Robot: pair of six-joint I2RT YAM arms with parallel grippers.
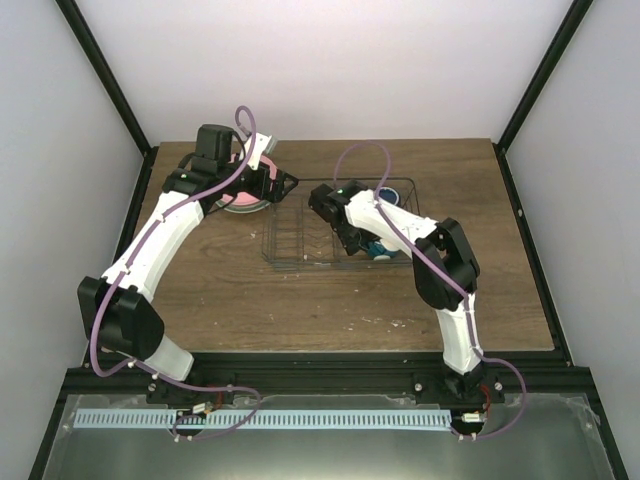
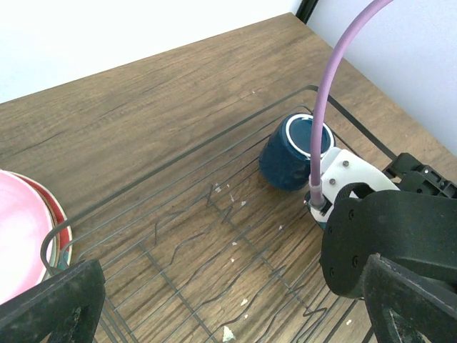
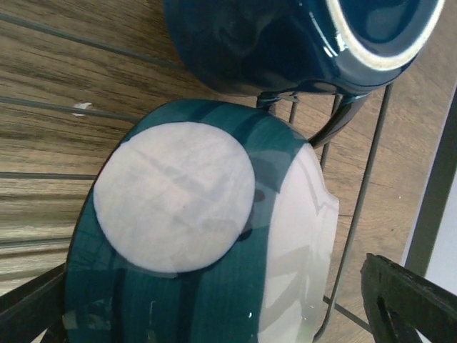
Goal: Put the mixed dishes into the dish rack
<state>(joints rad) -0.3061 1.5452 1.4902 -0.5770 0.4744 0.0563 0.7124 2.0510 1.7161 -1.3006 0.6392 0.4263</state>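
Observation:
The pink plate is on top of the stack, so I will move my left gripper left in the top view and down onto the plate's edge opposite the rack.
The dish rack [image 1: 285,240] of thin dark wire stands mid-table. The dark blue mug [image 1: 392,193] stands upside down in the rack's far right corner. My right gripper [image 1: 358,240] is inside the rack, open, its fingers on either side of the cream bowl with blue outside [image 3: 214,236], which lies tipped with its pale base [image 3: 175,196] facing the camera. The mug [image 3: 285,43] is right behind it. The pink plate [image 1: 243,198] tops a stack left of the rack. My left gripper [image 1: 285,183] hovers open and empty between the stack and the rack.
In the left wrist view the pink plate [image 2: 18,236] has a red-rimmed plate edge [image 2: 61,236] under it; lower plates are hidden. The rack rim [image 2: 178,161], the mug [image 2: 293,150] and my right arm [image 2: 378,214] show there. White crumbs lie under the rack wires.

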